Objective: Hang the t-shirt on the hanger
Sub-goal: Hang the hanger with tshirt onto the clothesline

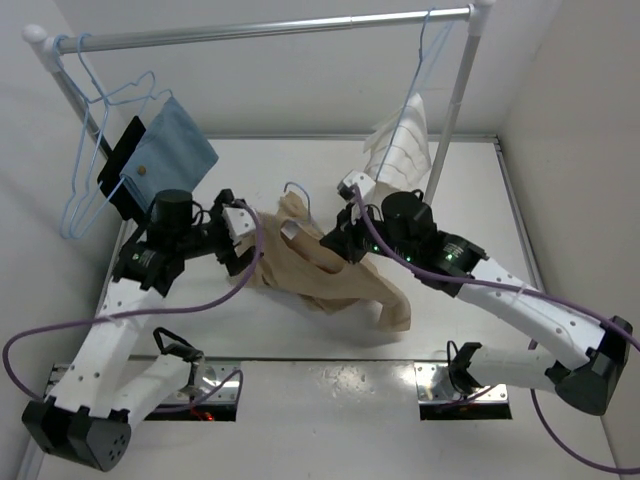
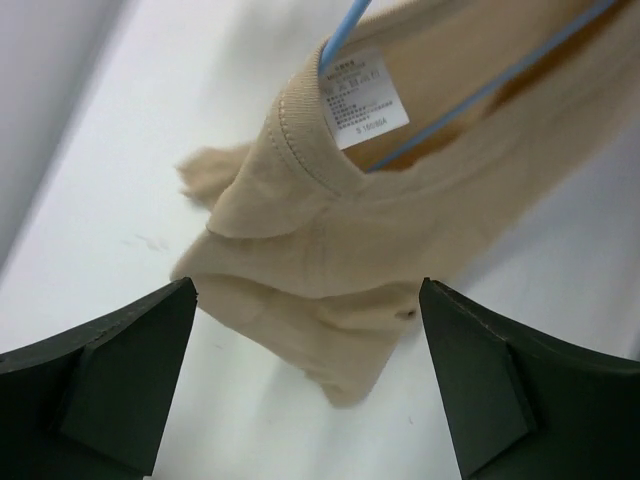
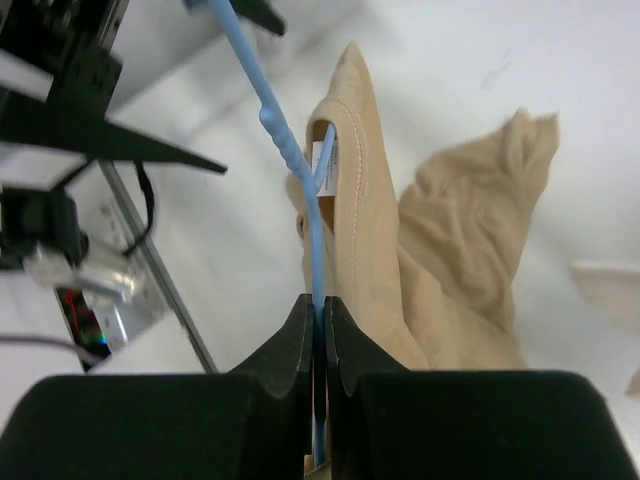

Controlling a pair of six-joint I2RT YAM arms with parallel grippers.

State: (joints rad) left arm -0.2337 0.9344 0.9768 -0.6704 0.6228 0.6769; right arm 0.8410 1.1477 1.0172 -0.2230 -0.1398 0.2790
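Note:
My right gripper next lifts the hanger, already inside the t-shirt's collar, settles its hook over the bar and releases it. The rack bar's empty part [image 1: 353,22] is above.
The tan t-shirt [image 1: 330,275] hangs limp between my two arms, its lower end bunched on the table. The pale-blue hanger [image 1: 297,188] runs through its collar, with the hook sticking out above the fabric. In the right wrist view, my right gripper [image 3: 320,305] is shut on the hanger [image 3: 285,150] wire beside the t-shirt [image 3: 440,250]. In the left wrist view, my left gripper [image 2: 308,340] stands wide open and holds nothing. A folded sleeve of the t-shirt [image 2: 300,240] droops just beyond its fingers [image 2: 120,370], and the hanger [image 2: 470,100] wire crosses the collar by the white label [image 2: 362,100].
A metal rack rail [image 1: 270,30] spans the back. On its left hang spare blue hangers [image 1: 90,180], a light-blue cloth [image 1: 172,150] and a black item [image 1: 120,165]. A white ribbed cloth [image 1: 400,145] hangs from another hanger [image 1: 425,60] on the right.

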